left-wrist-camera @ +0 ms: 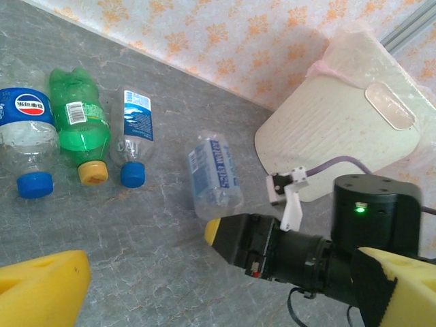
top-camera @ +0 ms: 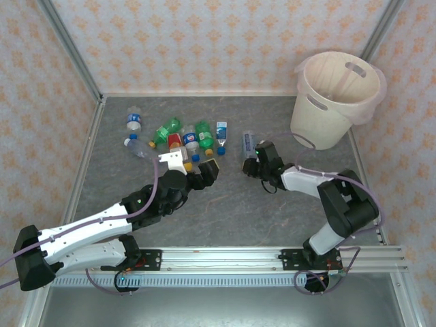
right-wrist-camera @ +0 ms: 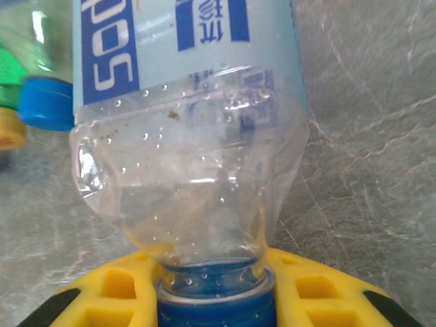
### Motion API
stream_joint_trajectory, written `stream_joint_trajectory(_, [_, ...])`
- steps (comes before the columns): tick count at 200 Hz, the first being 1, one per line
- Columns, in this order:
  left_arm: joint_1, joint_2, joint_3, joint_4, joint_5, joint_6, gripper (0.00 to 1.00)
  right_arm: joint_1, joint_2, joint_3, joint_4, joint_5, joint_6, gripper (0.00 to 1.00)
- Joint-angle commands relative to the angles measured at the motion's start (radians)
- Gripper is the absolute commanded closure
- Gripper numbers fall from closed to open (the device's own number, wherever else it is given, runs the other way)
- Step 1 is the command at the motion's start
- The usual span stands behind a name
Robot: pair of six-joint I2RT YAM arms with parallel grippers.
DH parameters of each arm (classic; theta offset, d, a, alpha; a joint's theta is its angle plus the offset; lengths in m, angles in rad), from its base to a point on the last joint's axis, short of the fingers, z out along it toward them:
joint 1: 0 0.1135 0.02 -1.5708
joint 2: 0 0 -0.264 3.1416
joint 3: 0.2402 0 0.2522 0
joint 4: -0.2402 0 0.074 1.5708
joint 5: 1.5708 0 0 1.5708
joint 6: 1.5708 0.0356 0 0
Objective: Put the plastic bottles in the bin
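The bin's rim stands high above the table. I will raise my right gripper and move it outward over the bin's opening (top-camera: 342, 78) to let go of the bottle's blue cap.
My right gripper (right-wrist-camera: 214, 300) is shut on the blue cap and neck of a clear crushed plastic bottle (right-wrist-camera: 191, 136) with a pale blue label, which lies on the grey table. From above, the same bottle (top-camera: 249, 143) points away from the right gripper (top-camera: 251, 163). Several more plastic bottles (top-camera: 178, 136), clear and green, lie in a cluster at the back left. My left gripper (top-camera: 199, 170) stands open just in front of that cluster, holding nothing. The pink-cream bin (top-camera: 334, 95) stands upright at the back right. In the left wrist view, the held bottle (left-wrist-camera: 214, 174) lies left of the bin (left-wrist-camera: 340, 136).
Patterned walls close off the back and both sides. In the left wrist view, a Pepsi bottle (left-wrist-camera: 27, 133), a green bottle (left-wrist-camera: 80, 129) and a clear blue-capped bottle (left-wrist-camera: 136, 136) lie side by side. Bare grey table (top-camera: 225, 204) lies between the arms.
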Motion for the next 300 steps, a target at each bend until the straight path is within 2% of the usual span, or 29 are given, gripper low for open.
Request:
stream_joint_trajectory(1, [-0.003,0.006,0.023,0.034,0.015,0.027,0.01,0.008,-0.093,-0.019,-0.023,0.068,-0.004,0.73])
stream_joint_trajectory(37, [-0.003,0.002,0.031,0.05,0.031,0.042,0.01,0.008,-0.246,-0.021,-0.067,0.124,0.008,0.73])
stream_joint_trajectory(85, [-0.003,-0.003,0.06,0.072,0.056,0.084,0.01,0.008,-0.419,0.073,-0.182,0.213,0.024,0.79])
stream_joint_trajectory(156, [-0.004,-0.014,0.111,0.071,0.073,0.123,0.01,-0.02,-0.457,0.348,-0.328,0.316,0.015,0.8])
stream_joint_trajectory(204, [-0.004,0.007,0.202,0.028,0.045,0.206,0.01,-0.158,-0.44,0.475,-0.354,0.258,0.051,0.8])
stream_joint_trajectory(247, [-0.003,0.065,0.295,0.005,0.025,0.296,0.01,-0.32,-0.385,0.577,-0.366,0.169,0.094,0.79])
stream_joint_trajectory(300, [0.0,0.154,0.383,-0.01,0.011,0.377,0.01,-0.492,-0.238,0.699,-0.349,0.072,0.145,0.78])
